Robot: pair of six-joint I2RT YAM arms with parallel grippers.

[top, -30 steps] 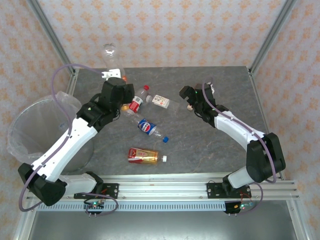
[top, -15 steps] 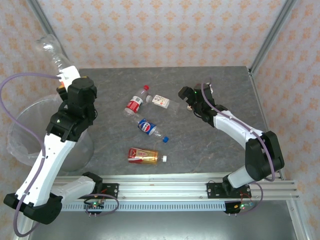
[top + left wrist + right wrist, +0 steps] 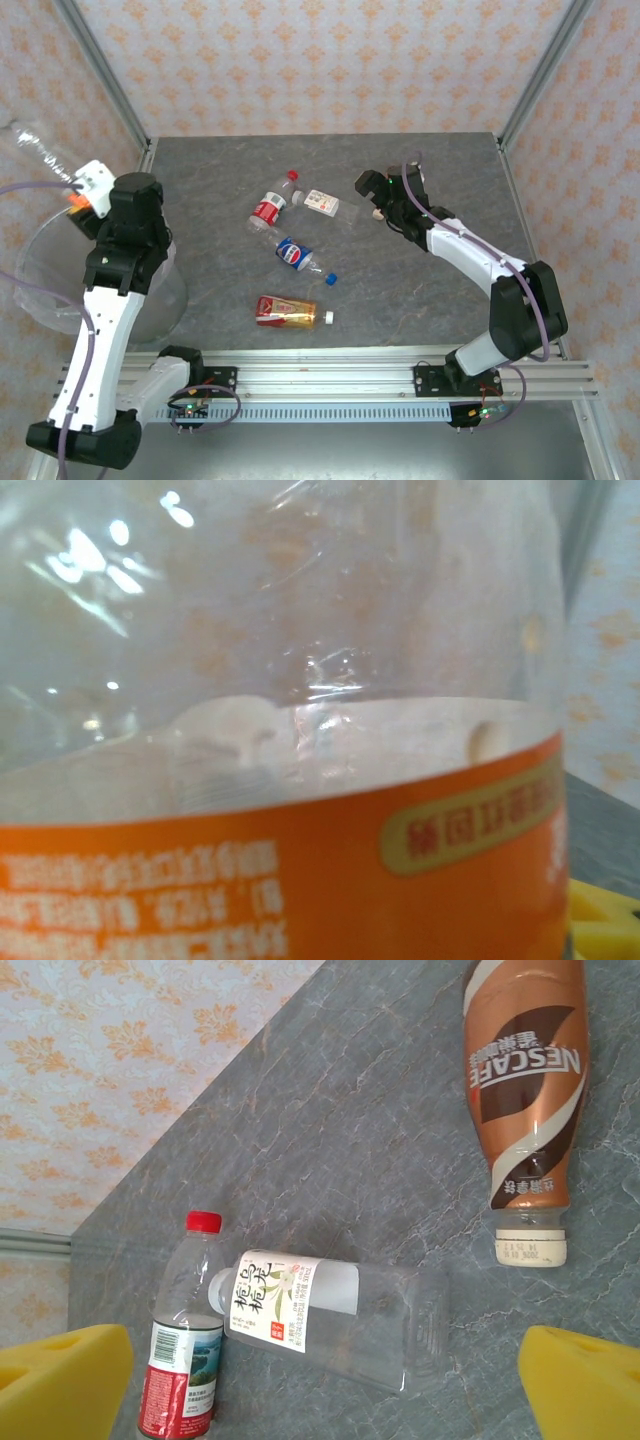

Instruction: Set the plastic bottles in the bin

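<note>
The bin's opening (image 3: 68, 262) is below my left gripper, nearer my base. I should move the gripper back and down next and tip the bottle into it to release the bottle.
My left gripper (image 3: 83, 187) is shut on a clear plastic bottle (image 3: 32, 143) with an orange label (image 3: 300, 880). It holds the bottle tilted up and to the left, above the far rim of the bin (image 3: 45, 300). The bin is round, lined with a clear bag, and stands at the table's left edge. My right gripper (image 3: 380, 205) hovers open over the table's back middle, nothing between its yellow pads (image 3: 60, 1385). Below it lie a white-labelled bottle (image 3: 330, 1315), a red-capped bottle (image 3: 185, 1340) and a brown bottle (image 3: 525, 1090).
A blue-labelled bottle (image 3: 296, 255) lies mid-table and a red-orange juice bottle (image 3: 286, 311) lies nearer the front rail (image 3: 330, 375). Metal frame posts (image 3: 540, 75) stand at the back corners. Patterned walls enclose the cell.
The left arm has swung from the table's back left out to the left over the bin, carrying the orange-labelled bottle. The right arm has barely moved.
</note>
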